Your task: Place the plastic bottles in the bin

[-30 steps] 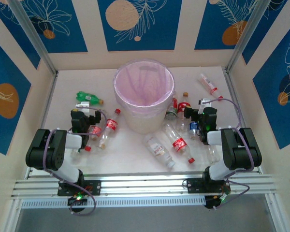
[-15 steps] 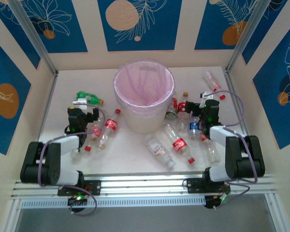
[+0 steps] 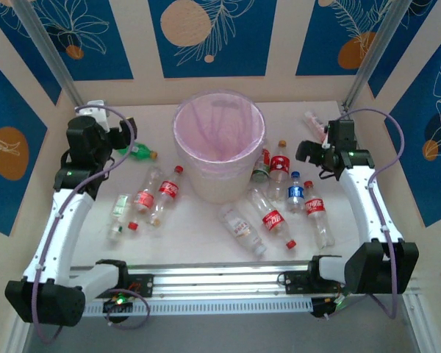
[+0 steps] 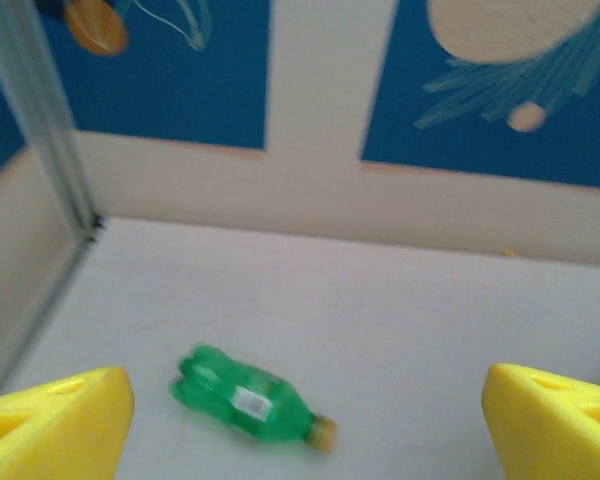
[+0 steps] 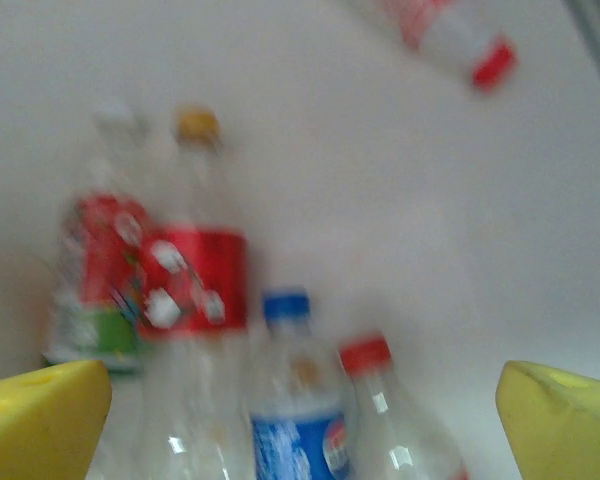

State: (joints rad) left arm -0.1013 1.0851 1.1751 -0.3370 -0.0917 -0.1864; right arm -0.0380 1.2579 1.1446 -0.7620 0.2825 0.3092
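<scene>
The right gripper will next pull back and go down to the red-capped, red-labelled bottle to close on its shoulder point(image 5: 388, 408) beside the blue-capped bottle.
The bin point(image 3: 212, 184), a translucent white bucket with a pink liner, stands at the middle back of the table. Plastic bottles lie around it. A green one point(image 3: 137, 151) point(image 4: 248, 406) lies left of the bin, and two red-labelled ones point(image 3: 169, 190) lie nearer. My left gripper point(image 3: 106, 126) point(image 4: 305, 425) hangs open above the far left, with the green bottle on the table ahead of it. My right gripper point(image 3: 317, 151) point(image 5: 302, 420) is open above a cluster right of the bin: a red-labelled bottle point(image 5: 192, 270), a blue-capped one point(image 3: 295, 193) point(image 5: 295, 410) and a red-capped one point(image 5: 385, 400). Neither gripper holds anything.
More clear bottles point(image 3: 272, 217) lie in front of the bin, and one point(image 3: 314, 121) point(image 5: 450, 35) lies near the back right corner. Blue-and-cream walls close in the table on three sides, with metal posts point(image 3: 51, 59) in the back corners.
Both arms have risen and stretched toward the back, the left to the far left corner, the right to the back right. The left jaws have narrowed slightly.
</scene>
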